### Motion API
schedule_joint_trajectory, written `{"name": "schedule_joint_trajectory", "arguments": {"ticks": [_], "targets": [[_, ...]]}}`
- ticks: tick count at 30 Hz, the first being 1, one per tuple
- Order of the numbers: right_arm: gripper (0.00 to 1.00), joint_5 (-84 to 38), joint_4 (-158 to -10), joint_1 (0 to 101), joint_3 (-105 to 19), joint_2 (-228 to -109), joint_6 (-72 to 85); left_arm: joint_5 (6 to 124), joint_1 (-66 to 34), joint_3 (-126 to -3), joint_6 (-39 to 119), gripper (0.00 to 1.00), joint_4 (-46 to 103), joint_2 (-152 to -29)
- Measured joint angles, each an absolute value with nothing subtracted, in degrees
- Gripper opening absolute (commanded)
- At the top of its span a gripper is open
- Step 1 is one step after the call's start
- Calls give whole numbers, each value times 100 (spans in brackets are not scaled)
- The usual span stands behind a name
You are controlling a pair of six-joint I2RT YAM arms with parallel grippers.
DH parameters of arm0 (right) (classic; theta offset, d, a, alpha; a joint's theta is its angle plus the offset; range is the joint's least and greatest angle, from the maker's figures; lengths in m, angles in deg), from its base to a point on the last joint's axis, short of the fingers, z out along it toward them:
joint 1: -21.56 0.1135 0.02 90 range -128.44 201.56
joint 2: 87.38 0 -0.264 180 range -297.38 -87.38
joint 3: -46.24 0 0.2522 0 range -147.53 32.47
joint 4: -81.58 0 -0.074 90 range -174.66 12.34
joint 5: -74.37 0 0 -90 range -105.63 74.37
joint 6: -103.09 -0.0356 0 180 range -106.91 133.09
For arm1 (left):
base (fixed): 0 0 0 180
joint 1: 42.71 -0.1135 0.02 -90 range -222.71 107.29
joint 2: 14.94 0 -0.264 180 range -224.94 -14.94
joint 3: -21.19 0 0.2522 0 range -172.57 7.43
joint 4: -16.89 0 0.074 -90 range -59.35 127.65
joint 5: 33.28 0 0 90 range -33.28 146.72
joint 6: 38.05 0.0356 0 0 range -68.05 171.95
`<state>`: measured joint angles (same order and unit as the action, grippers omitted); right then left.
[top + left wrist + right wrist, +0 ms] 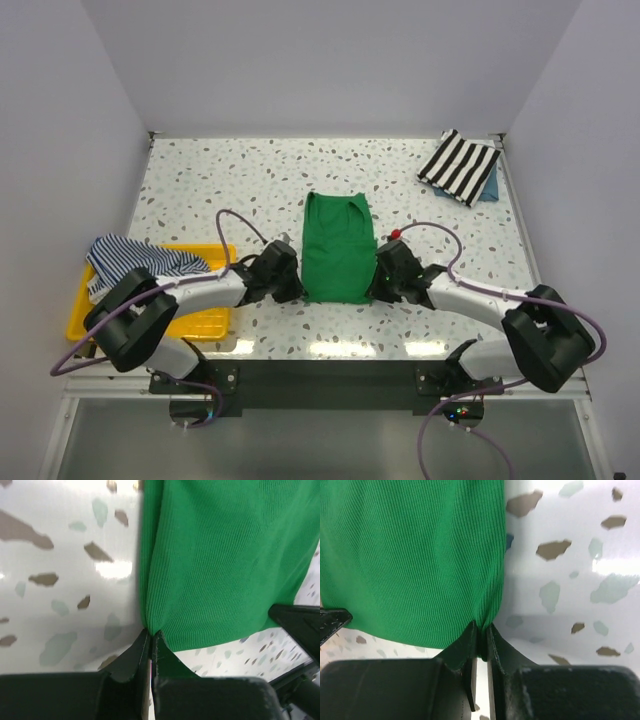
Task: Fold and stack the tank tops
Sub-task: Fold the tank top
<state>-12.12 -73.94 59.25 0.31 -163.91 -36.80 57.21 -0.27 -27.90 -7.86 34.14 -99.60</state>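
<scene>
The tank top still lies full-length, so my right gripper will next lift its near corner, carry it outward toward the tank top's far end (pixel 355 207) and let go while still well above the table.
The bright green tank top (pixel 338 250) lies flat in the middle of the table, already partly folded. My left gripper (pixel 299 288) is shut on its near left corner, the ribbed green cloth (pixel 220 565) pinched at the tips (pixel 151 632). My right gripper (pixel 376 288) is shut on the near right corner, a fold of green cloth (pixel 420 560) caught between its jaws (pixel 482 628). The navy-and-white striped tank top (pixel 135 257) lies crumpled over the yellow tray at the left.
The yellow tray (pixel 205 325) sits at the near left beside the left arm. A folded black-and-white striped cloth (pixel 460 165) lies on something blue at the back right corner. White walls close in the speckled table (pixel 240 180) on three sides.
</scene>
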Motion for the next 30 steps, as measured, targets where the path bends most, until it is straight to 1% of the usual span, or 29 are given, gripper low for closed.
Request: {"name": "schedule_joint_trajectory", "arguments": {"ticks": [6, 12, 16, 19, 22, 25, 30], "targets": [[5, -1216, -6851, 6489, 38, -15989, -3700, 5520, 434, -2619, -596, 0, 4363, -9265], [6, -1201, -6165, 7337, 44, -15093, -3925, 5439, 834, -2558, -578, 0, 5482, -7967], [6, -1061, -5606, 7447, -273, -14728, -4012, 5387, 869, -2744, -611, 0, 6000, -7453], [6, -904, -5356, 7444, -758, -14785, -3999, 5264, 869, -3127, -613, 0, 6247, -7492], [5, -753, -5188, 7383, -1403, -15097, -3907, 5172, 729, -3673, -567, 0, 6341, -7704], [4, -821, -5241, 7053, -1949, -15602, -3711, 5295, 161, -4187, -397, 0, 6227, -8078], [4, -1179, -5444, 5934, -2727, -16686, -3265, 5524, -963, -5054, -73, 0, 5864, -9040]]}}
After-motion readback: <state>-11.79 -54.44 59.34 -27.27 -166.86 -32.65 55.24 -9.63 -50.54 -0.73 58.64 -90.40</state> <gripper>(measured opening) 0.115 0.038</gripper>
